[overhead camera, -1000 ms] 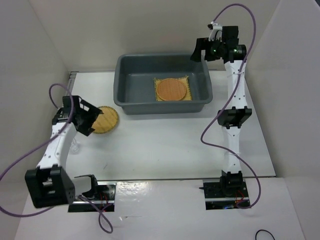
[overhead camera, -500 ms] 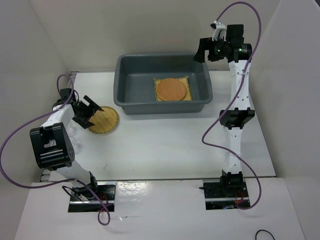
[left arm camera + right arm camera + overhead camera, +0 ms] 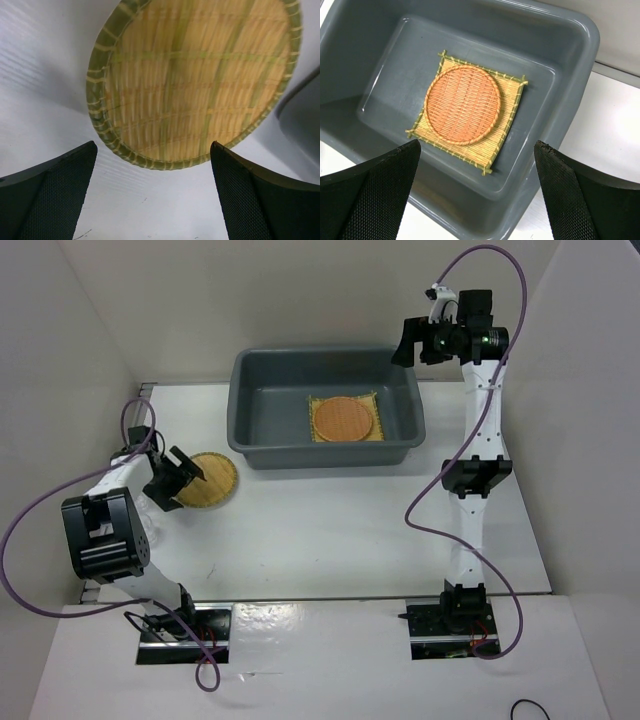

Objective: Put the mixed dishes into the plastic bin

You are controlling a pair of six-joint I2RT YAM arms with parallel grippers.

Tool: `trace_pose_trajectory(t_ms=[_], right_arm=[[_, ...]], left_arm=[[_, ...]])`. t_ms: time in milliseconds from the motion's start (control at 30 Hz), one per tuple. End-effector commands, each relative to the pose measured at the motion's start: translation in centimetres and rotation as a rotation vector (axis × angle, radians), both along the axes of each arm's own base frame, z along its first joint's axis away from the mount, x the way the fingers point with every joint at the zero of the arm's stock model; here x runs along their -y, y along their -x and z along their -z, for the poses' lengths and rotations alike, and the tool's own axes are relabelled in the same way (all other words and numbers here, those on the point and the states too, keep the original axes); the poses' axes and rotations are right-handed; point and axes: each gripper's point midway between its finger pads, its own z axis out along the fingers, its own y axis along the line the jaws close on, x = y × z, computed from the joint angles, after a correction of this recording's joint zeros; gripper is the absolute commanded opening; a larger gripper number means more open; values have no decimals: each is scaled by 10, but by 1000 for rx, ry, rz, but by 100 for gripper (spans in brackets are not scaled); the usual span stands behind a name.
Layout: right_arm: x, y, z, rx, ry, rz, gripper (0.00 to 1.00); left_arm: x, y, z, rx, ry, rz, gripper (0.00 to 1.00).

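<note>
The near rim of the yellow-tan disc is below my left gripper and to its right in the top view, so I will go down that way next, with the gripper's open fingers on both sides of the rim.
The plastic bin (image 3: 238,400) stands at the back of the table. Inside it an orange-brown woven disc (image 3: 343,419) lies on a square yellow slatted mat (image 3: 376,432). The right wrist view shows the disc (image 3: 462,105), mat (image 3: 509,105) and bin (image 3: 590,35) from above. My right gripper (image 3: 408,340) hangs open over the bin's far right corner, holding nothing. A yellow-tan woven disc (image 3: 212,480) lies on the table left of the bin. My left gripper (image 3: 176,482) is open at its left edge, low over the table. In the left wrist view the disc (image 3: 195,80) lies just ahead of the empty open jaws.
White walls close in the table on the left, back and right. The left arm's elbow (image 3: 100,535) stands near the left wall. The bin's corner (image 3: 305,120) shows just beyond the yellow-tan disc. Bare white table lies between the two arms.
My left arm has folded back, its elbow moving back from the near left, and its gripper has come down to the yellow-tan disc's left edge. My right gripper has drifted slightly right.
</note>
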Motion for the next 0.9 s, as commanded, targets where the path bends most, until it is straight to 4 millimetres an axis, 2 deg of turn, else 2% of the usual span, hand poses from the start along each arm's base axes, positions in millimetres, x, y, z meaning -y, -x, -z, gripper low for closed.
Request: trace_pose_trajectory(t_ms=[0,167,200,233,267,333,400,467,533,567,700,733,767,833,867], right_arm=[[3,11,-25,51,3,-2,98],[3,17,-35,68,10,-7,98],[3,17,-35,68,10,-7,98],[9,20,-39,76,17,0,98],[9,20,-36,67,16,0,98],[14,24,-48,89,17,9,98],[24,25,-47,80,18,27,98],[29,29,-50,74,18,38,98],[32,35,-59,88,7,32,98],[40,33,-56,78,7,48,98],[52,40,-69,100,10,72,98],[57,39,-66,90,10,83,98],[57,42,-71,102,11,83,98],[57,44,-71,93,10,83,98],[55,48,-77,105,6,75,98]], left_arm=[[0,8,10,-9,-8,-7,100],[16,5,28,37,77,14,100],[16,-1,29,59,81,19,100],[18,1,36,51,94,23,100],[19,-3,34,69,97,28,100],[20,-6,39,89,105,25,100],[23,-17,35,166,140,36,100],[22,-17,39,186,156,9,100],[23,-28,31,259,165,18,100],[22,-32,29,286,161,14,99],[30,-37,42,314,215,30,80],[32,-39,45,313,229,26,76],[31,-41,47,321,227,27,70],[33,-41,53,322,242,23,64],[33,-43,55,320,248,15,60]])
